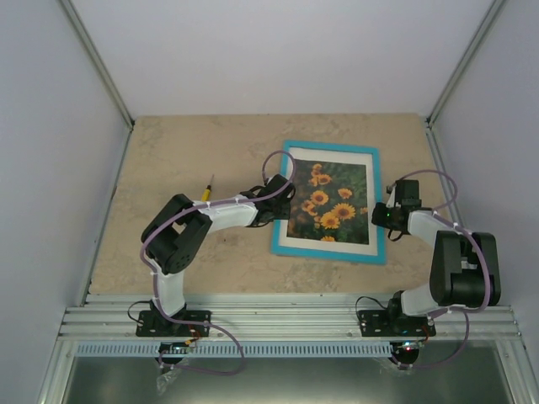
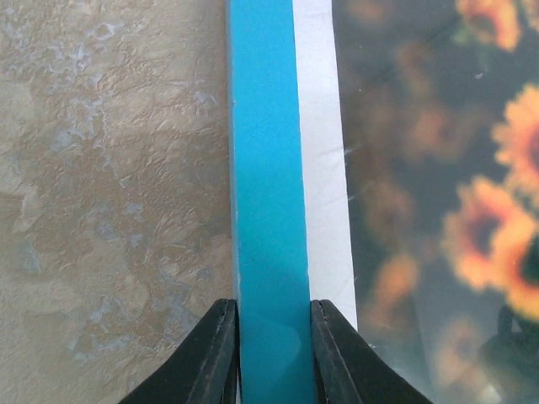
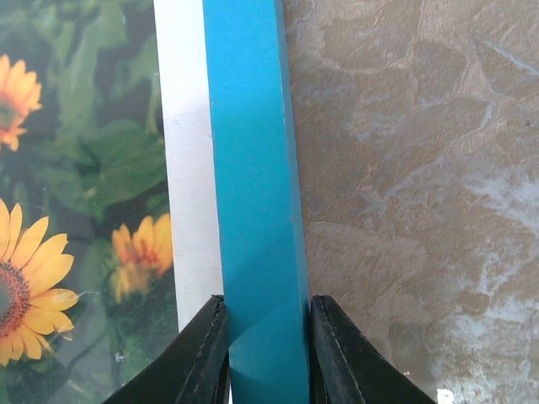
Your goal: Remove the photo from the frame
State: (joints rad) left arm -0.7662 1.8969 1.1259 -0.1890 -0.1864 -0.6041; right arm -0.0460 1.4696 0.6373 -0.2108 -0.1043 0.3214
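Note:
My right gripper should next lift the blue frame and carry it across to the left in the top view. It should then lower the frame and release it on the bare tabletop around the yellow-handled tool.
The turquoise frame (image 1: pixel 333 146) lies face up on the table, right of centre. The sunflower photo (image 1: pixel 333 202) sits inside it, bordered by a white mat (image 1: pixel 371 198). My left gripper (image 1: pixel 282 202) is at the frame's left bar and my right gripper (image 1: pixel 381 215) at its right bar. In the left wrist view the black fingers (image 2: pixel 221 353) press both sides of the blue bar (image 2: pixel 265 168), so that gripper (image 2: pixel 274 337) is shut on it, with the photo (image 2: pixel 438 168) to its right. The right gripper (image 3: pixel 268 337) likewise clamps the blue bar (image 3: pixel 253 168), beside the photo (image 3: pixel 84 168).
A thin yellow-handled tool (image 1: pixel 207 187) lies on the beige tabletop (image 1: pixel 185 151) behind the left arm. Pale walls enclose the table on three sides. Aluminium rails (image 1: pixel 286 316) run along the near edge by the arm bases.

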